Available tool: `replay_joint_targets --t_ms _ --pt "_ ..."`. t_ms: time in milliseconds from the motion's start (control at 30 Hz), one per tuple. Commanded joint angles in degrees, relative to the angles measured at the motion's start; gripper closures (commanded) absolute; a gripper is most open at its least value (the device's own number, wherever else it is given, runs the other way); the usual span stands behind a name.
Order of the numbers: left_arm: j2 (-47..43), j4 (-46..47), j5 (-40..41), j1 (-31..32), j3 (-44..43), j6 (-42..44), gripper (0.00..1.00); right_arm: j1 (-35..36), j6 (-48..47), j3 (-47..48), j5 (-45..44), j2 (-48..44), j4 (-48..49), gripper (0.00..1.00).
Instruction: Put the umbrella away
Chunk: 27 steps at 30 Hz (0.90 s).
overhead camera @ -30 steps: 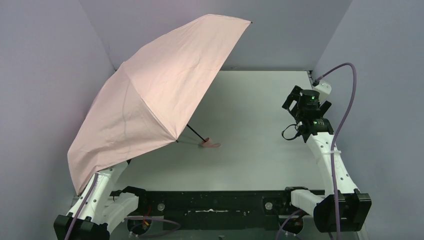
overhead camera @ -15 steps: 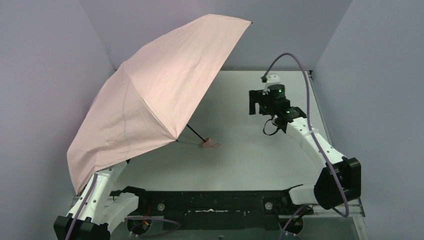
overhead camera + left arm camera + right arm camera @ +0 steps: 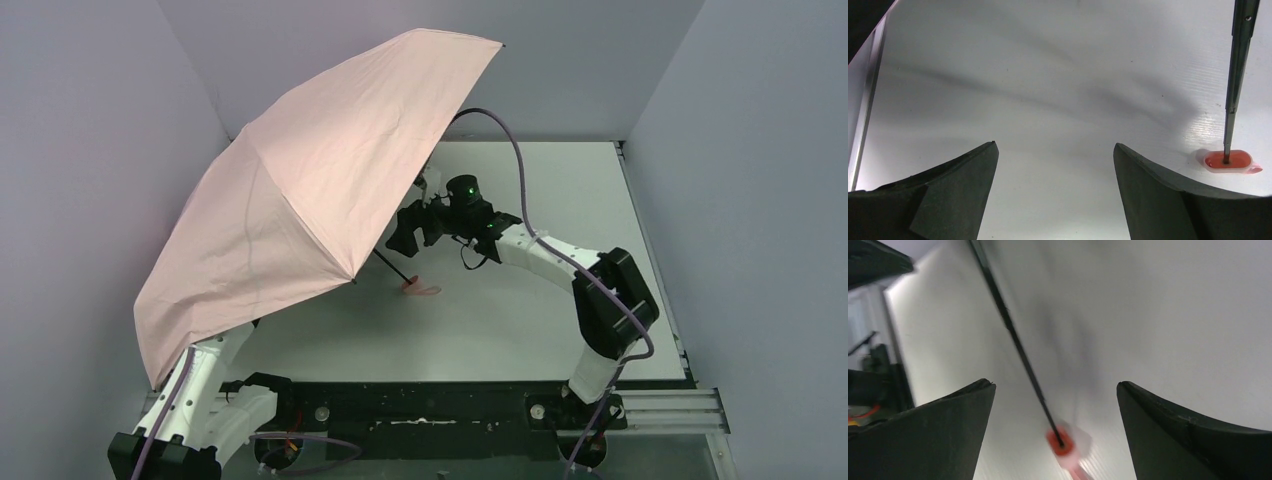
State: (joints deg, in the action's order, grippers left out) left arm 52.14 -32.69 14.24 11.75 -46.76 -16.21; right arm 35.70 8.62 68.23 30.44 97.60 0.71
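The umbrella's black shaft (image 3: 392, 266) (image 3: 1018, 345) lies left of my right gripper in the top view. Next, the gripper slides its spread fingers there under the canopy's edge and closes.
The pale pink umbrella (image 3: 300, 190) stands open, tilted over the left half of the table. Its thin black shaft (image 3: 392, 266) runs down to the pink handle (image 3: 420, 289) resting on the table. My right gripper (image 3: 405, 235) is open and hovers just above the shaft and handle. In the right wrist view the shaft (image 3: 1018, 345) and the handle (image 3: 1064, 442) lie between the spread fingers (image 3: 943, 425), blurred. My left gripper (image 3: 1054, 150) is open and empty, hidden under the canopy in the top view. Its wrist view shows the shaft (image 3: 1235, 80) and handle (image 3: 1229, 160) at the right.
Grey walls close in the white table (image 3: 530, 300) on the left, back and right. The canopy reaches the left wall and hides the left arm's upper part. The right arm (image 3: 590, 290) arcs across the table's middle.
My right arm has swung left across the table from the right side to just above the umbrella's shaft and handle. The umbrella and the left arm have not moved.
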Motion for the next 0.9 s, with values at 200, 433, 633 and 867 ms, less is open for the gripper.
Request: replay_joint_targets --t_ms 200,433,633,867 --pt "-0.6 4.36 -2.7 -0.99 -2.28 0.57 0.17 3.1 14.6 10.55 17.1 11.7 29.08 0.06" --pt "-0.81 5.0 -4.12 -1.46 -2.0 0.23 0.17 6.0 15.25 18.01 17.01 17.52 27.36 0.13" --pt "-0.74 5.17 -4.43 -1.57 -1.84 -0.03 0.17 8.39 16.71 23.16 17.19 20.97 27.7 0.19" --pt "-1.0 8.91 -8.4 -1.55 2.32 -5.33 0.17 9.3 17.36 28.68 11.61 25.42 26.3 0.37"
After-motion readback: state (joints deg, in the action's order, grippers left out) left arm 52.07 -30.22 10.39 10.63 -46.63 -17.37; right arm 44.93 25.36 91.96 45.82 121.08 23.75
